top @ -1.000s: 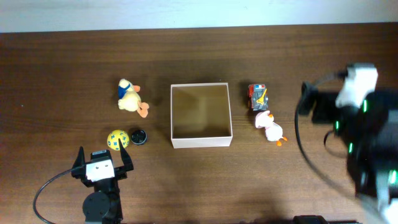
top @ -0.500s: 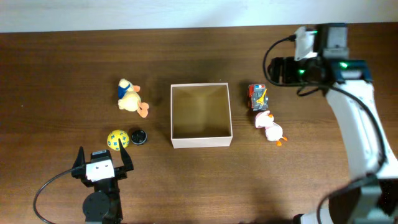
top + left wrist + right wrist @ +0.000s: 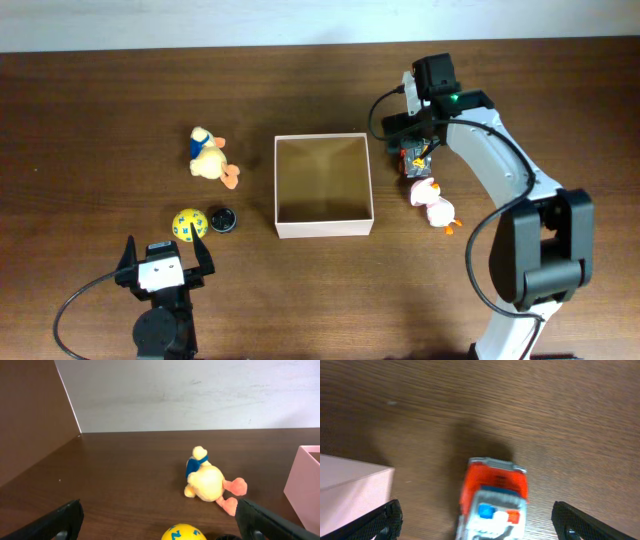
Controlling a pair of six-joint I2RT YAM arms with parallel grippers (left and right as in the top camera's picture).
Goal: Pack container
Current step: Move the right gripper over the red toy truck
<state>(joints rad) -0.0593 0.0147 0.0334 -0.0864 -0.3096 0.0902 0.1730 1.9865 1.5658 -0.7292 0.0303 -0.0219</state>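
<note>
Next I will bring my right gripper's open fingertips down around the car's body (image 3: 416,158) (image 3: 493,496) and close, since the red toy car lies lined up between them below the gripper.
The container (image 3: 325,228), a square white box with a brown inside, stands empty mid-table; its corner shows in the right wrist view (image 3: 350,495) and its wall in the left wrist view (image 3: 305,485). My right gripper (image 3: 409,140) is open and hovers over a red toy car (image 3: 415,158) just right of the box; the car lies between the fingers (image 3: 480,527), untouched (image 3: 492,502). My left gripper (image 3: 163,266) is open and empty near the front edge (image 3: 160,527), in front of a yellow ball (image 3: 188,223).
A pink duck plush (image 3: 433,205) lies just in front of the car. A yellow duck plush (image 3: 208,156) with a blue scarf lies left of the box (image 3: 206,480). A small black round object (image 3: 222,218) sits beside the ball (image 3: 182,533).
My right arm has swung in from the table's right edge to hover over the red toy car. The left arm and all the toys have not moved.
</note>
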